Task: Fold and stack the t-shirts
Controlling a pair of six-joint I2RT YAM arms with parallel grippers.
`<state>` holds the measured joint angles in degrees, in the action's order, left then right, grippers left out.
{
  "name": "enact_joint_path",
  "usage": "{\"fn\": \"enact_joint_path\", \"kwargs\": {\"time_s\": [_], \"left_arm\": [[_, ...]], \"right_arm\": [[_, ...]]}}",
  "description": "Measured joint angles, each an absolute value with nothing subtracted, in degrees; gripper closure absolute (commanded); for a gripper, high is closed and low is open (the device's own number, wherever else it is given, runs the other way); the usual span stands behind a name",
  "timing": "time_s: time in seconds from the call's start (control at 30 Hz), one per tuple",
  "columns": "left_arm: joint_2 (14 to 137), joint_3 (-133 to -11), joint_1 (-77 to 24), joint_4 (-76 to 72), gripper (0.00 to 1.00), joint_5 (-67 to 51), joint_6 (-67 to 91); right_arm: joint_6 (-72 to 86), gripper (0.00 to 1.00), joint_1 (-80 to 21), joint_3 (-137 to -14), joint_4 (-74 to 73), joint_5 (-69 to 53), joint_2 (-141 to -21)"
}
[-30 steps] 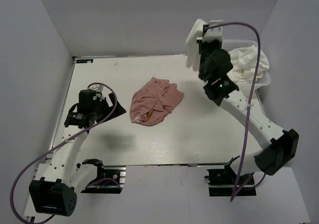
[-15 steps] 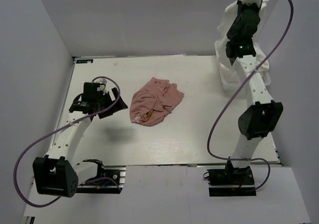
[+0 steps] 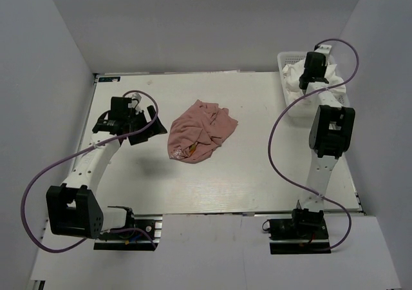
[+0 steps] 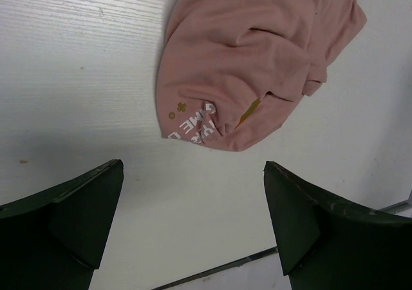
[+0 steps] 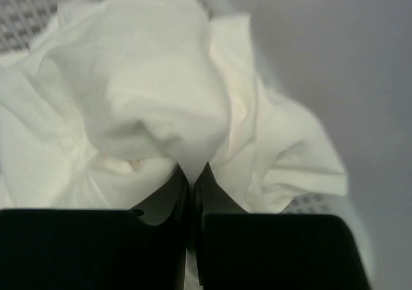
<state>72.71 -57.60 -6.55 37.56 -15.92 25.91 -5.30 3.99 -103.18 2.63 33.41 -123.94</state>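
The pink t-shirt's lettered end (image 3: 177,153) (image 4: 193,122) lies below my left gripper and to its right in the top view, so I will bring its open fingers that way and down.
A dusty pink t-shirt (image 3: 201,131) lies crumpled in the middle of the table, its white text (image 4: 193,125) showing on a lower fold in the left wrist view. My left gripper (image 3: 145,126) hovers just left of it, open, with nothing between its fingers (image 4: 193,164); the pink t-shirt (image 4: 251,58) lies beyond the tips. Over the basket at the far right, my right gripper (image 3: 308,81) is shut (image 5: 192,171) on a fold of a white t-shirt (image 5: 154,96), which bunches up past the tips. More white cloth (image 3: 296,77) fills the basket.
The white mesh basket (image 3: 287,60) stands at the table's far right corner against the wall, and its mesh (image 5: 38,6) shows behind the white cloth. Grey walls close in the left, back and right. The table's near edge (image 4: 257,259) runs well in front of the left fingers.
The right arm, raised high with white cloth hanging from it, has swung back and down into the basket. The left gripper has shifted slightly farther and rightward toward the pink t-shirt.
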Motion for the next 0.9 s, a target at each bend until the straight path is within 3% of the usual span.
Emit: {"fn": "enact_joint_path", "kwargs": {"time_s": [0.1,0.13,0.27,0.33,0.37,0.63,0.8,0.9], "left_arm": [[73.1,-58.9,-6.5,37.9,0.00,-15.9,25.6],[73.1,-59.2,-6.5,37.9,0.00,-15.9,25.5],[73.1,-60.0,-6.5,38.5,0.00,-15.9,25.5],[73.0,-60.0,-6.6,39.3,0.00,-15.9,25.6],[72.8,-60.0,-6.6,39.9,0.00,-15.8,25.6],[67.2,-59.4,-6.6,43.5,0.00,-11.3,27.6],[70.4,-57.8,-7.0,44.2,0.00,-9.8,28.6],[75.4,-57.8,-8.1,43.5,0.02,-9.8,28.9]], "right_arm": [[-1.4,0.69,4.4,-104.3,-3.5,31.0,-128.0],[-0.3,0.53,4.4,-105.1,-5.2,29.9,-129.1],[1.8,0.45,4.4,-110.8,-12.9,24.9,-131.4],[2.2,0.26,4.4,-112.0,-14.7,22.3,-130.4],[2.2,0.10,4.4,-112.1,-15.5,21.0,-129.3],[2.5,0.10,3.8,-109.7,-22.9,8.2,-107.1],[5.0,0.10,-0.9,-95.5,-22.0,-3.6,-87.3],[7.1,0.10,-6.7,-84.2,-20.5,-7.9,-81.9]]}}
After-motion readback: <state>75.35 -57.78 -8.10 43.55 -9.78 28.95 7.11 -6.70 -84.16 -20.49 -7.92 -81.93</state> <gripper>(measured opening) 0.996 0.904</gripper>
